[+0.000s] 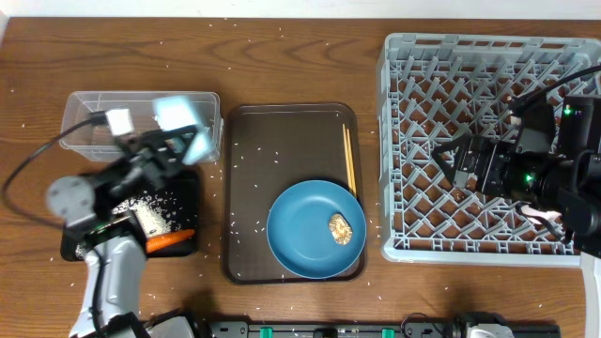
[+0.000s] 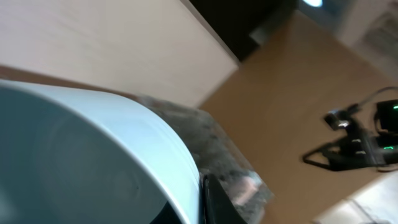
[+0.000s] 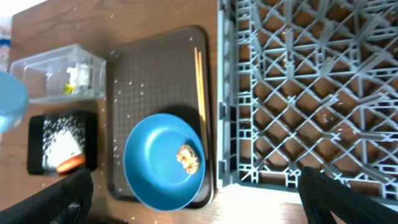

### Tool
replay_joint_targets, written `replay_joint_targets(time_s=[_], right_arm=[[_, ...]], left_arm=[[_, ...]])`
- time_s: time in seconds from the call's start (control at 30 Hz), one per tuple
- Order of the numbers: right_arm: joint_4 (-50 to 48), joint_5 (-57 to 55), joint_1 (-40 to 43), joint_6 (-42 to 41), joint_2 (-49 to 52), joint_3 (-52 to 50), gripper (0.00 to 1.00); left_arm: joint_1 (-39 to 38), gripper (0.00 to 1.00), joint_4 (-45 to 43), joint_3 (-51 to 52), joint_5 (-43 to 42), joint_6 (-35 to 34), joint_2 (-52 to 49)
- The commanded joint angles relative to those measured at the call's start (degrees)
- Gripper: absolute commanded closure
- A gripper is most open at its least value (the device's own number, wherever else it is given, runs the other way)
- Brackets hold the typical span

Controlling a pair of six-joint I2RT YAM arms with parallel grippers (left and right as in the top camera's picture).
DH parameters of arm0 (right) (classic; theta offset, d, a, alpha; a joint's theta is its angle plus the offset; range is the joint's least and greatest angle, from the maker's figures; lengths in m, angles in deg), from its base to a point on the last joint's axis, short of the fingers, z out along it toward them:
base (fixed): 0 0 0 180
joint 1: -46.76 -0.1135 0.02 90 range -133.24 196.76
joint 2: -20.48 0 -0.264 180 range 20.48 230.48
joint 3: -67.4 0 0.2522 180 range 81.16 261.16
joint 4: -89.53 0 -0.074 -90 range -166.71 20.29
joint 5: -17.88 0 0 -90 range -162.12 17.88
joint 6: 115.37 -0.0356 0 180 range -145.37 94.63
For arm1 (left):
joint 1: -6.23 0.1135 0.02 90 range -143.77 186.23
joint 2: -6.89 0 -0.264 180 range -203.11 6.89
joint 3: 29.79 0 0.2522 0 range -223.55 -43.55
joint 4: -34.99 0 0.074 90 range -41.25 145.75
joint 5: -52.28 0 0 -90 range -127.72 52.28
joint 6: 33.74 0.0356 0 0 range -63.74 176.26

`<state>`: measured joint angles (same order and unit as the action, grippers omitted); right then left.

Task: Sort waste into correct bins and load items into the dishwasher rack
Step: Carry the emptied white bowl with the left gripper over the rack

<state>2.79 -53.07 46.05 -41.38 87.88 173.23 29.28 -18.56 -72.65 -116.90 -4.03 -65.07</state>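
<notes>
The left gripper moves from above the tub across the serving tray over the rack's empty tray-side wires next, before releasing the cup.
My left gripper is shut on the light-blue cup, blurred, raised over the clear tub and black tray. The cup fills the left wrist view. The tub holds white tissue and a yellow-green wrapper. The tray holds rice and a carrot. The blue plate carries a brown food lump. Chopsticks lie beside it. My right gripper is open and empty over the grey rack. The pink cup is partly in view in the grey rack.
The plate and chopsticks rest on a large brown serving tray between the bins and the rack. Rice grains are scattered over the wooden table. A black cable loops left of the tub.
</notes>
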Motion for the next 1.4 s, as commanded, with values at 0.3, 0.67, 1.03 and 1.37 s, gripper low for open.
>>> replay_joint_targets(time_s=[0.3,0.67,1.03,1.37], right_arm=[[-3.21,-5.38,0.33,-3.72,0.17,-0.04,0.01],[-3.26,-10.43,3.43,-6.71,0.17,-0.04,0.01],[-0.76,-11.39,6.8,-6.67,0.2,-0.04,0.01],[-0.2,-11.58,6.8,-6.67,0.24,-0.04,0.01]], left_arm=[[-25.03,0.94,2.69,-1.16,13.25,-5.81,-1.84],[-43.28,0.94,4.28,-17.99,24.98,-3.87,-17.07],[-56.08,0.94,4.24,-42.12,27.98,-3.98,-41.86],[-62.53,0.94,4.24,-50.4,31.39,-5.57,-52.74]])
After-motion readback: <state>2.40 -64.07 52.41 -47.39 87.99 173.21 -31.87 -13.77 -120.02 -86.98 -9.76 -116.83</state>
